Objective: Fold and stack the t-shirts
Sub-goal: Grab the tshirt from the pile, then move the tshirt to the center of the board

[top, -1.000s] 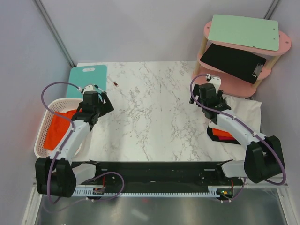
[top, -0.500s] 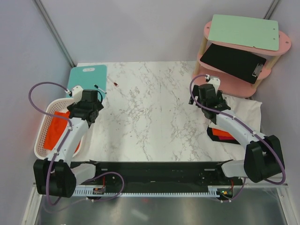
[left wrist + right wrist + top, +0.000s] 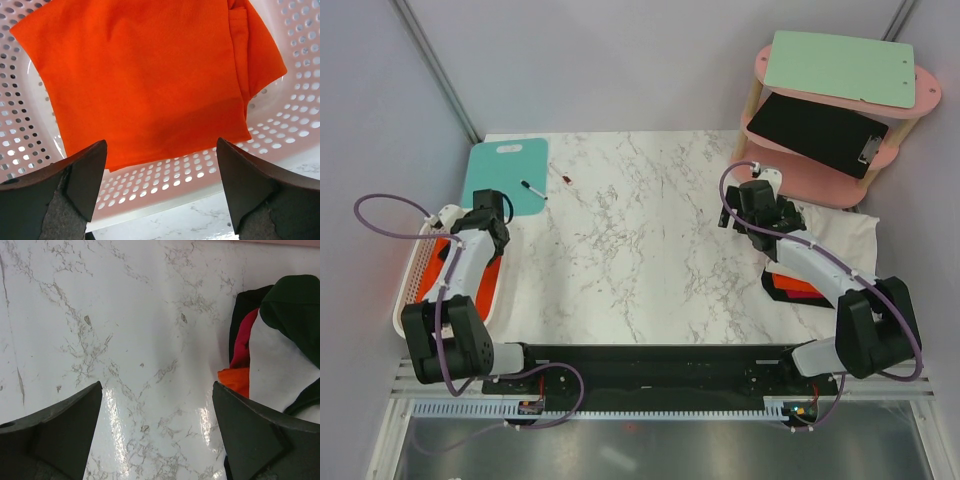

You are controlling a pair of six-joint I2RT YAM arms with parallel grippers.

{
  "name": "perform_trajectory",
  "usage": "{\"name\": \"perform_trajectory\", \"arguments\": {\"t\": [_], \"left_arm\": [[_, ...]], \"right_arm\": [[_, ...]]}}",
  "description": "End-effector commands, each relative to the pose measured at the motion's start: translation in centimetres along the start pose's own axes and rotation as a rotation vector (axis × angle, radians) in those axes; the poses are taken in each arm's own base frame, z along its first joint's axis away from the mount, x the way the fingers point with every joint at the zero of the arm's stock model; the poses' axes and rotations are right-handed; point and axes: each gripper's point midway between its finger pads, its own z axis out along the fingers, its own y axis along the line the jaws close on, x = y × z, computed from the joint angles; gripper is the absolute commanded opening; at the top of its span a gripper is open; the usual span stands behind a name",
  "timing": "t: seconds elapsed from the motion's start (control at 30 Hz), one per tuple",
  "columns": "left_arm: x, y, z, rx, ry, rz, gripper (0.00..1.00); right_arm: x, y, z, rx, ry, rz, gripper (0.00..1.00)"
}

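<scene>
I need to lower my left gripper into the basket (image 3: 300, 100) and onto that edge's middle (image 3: 175, 151), because the shirt's straight edge is below, between my open fingers in the wrist view.
An orange-red t-shirt (image 3: 140, 75) lies loosely folded in the white latticed basket (image 3: 300, 100) at the table's left edge. In the top view the shirt (image 3: 486, 285) shows beside my left arm. My left gripper (image 3: 480, 225) hangs above the basket's right side, toward the back, open and empty (image 3: 160, 195), apart from the shirt. My right gripper (image 3: 748, 208) is open and empty (image 3: 157, 435) over bare marble. To its right lies a pile of folded cloth with an orange-red shirt (image 3: 235, 380) between black, red and white layers. The pile's orange-red layer (image 3: 795, 287) shows by my right arm.
A large white cloth sheet (image 3: 845, 235) lies at the right edge over the pile. A pink three-tier shelf (image 3: 910, 80) with clipboards stands back right. A teal cutting board (image 3: 505, 170) and a marker (image 3: 532, 188) lie back left.
My left arm has swung left from the table's marble to above the basket, gripper still open. My right arm has barely moved.
</scene>
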Motion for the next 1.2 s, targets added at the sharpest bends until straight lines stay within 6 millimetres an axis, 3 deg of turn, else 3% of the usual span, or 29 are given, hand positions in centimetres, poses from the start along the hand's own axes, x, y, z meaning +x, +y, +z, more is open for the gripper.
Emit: {"name": "perform_trajectory", "arguments": {"t": [0.0, 0.17, 0.33, 0.4, 0.43, 0.53, 0.63, 0.67, 0.73, 0.77, 0.97, 1.07, 1.1, 1.17], "left_arm": [[-1.6, -1.9, -0.2, 0.069, 0.016, -0.18, 0.96], [-0.8, -2.8, 1.7, 0.051, 0.072, -0.161, 0.97], [3.1, -3.5, 6.3, 0.032, 0.294, -0.146, 0.95], [4.2, -4.5, 7.3, 0.08, 0.391, -0.173, 0.89], [5.4, -4.6, 8.1, 0.071, 0.435, -0.154, 0.89], [6.7, -4.3, 9.2, 0.04, 0.469, -0.125, 0.87], [7.0, -3.8, 9.7, 0.013, 0.462, -0.106, 0.71], [6.9, -3.8, 9.7, 0.014, 0.461, -0.104, 0.45], [6.8, -3.9, 9.5, 0.028, 0.46, -0.107, 0.2], [6.4, -3.9, 9.4, 0.032, 0.45, -0.112, 0.02], [2.9, -2.9, 7.4, 0.057, 0.322, -0.165, 0.02], [-0.7, -2.3, 4.1, 0.139, 0.194, -0.226, 0.02], [-2.6, -1.8, 1.9, 0.193, 0.124, -0.267, 0.02], [-3.9, -1.5, -0.3, 0.258, 0.065, -0.292, 0.02]], "right_arm": [[-1.4, 1.5, 0.2, -0.044, -0.017, 0.013, 0.98], [-1.3, 1.5, 0.1, -0.048, -0.014, 0.006, 0.98], [-1.1, 2.0, 0.5, -0.068, -0.003, 0.005, 0.98], [-0.8, 2.2, 0.7, -0.073, 0.009, 0.003, 0.98], [-0.9, 2.3, 0.9, -0.074, 0.011, 0.005, 0.98], [-0.6, 2.5, 1.1, -0.078, 0.021, 0.002, 0.98], [-0.5, 2.5, 1.3, -0.077, 0.027, 0.0, 0.98], [-0.4, 2.6, 1.4, -0.077, 0.03, 0.004, 0.98], [-0.4, 2.7, 1.5, -0.081, 0.033, 0.001, 0.98], [-0.3, 2.7, 1.6, -0.078, 0.035, 0.003, 0.98], [0.3, 3.0, 1.9, -0.089, 0.05, 0.004, 0.98], [0.4, 3.1, 1.9, -0.097, 0.051, 0.01, 0.98], [0.5, 3.2, 1.9, -0.101, 0.052, 0.009, 0.98], [0.3, 3.1, 1.8, -0.098, 0.044, 0.011, 0.98]]}}
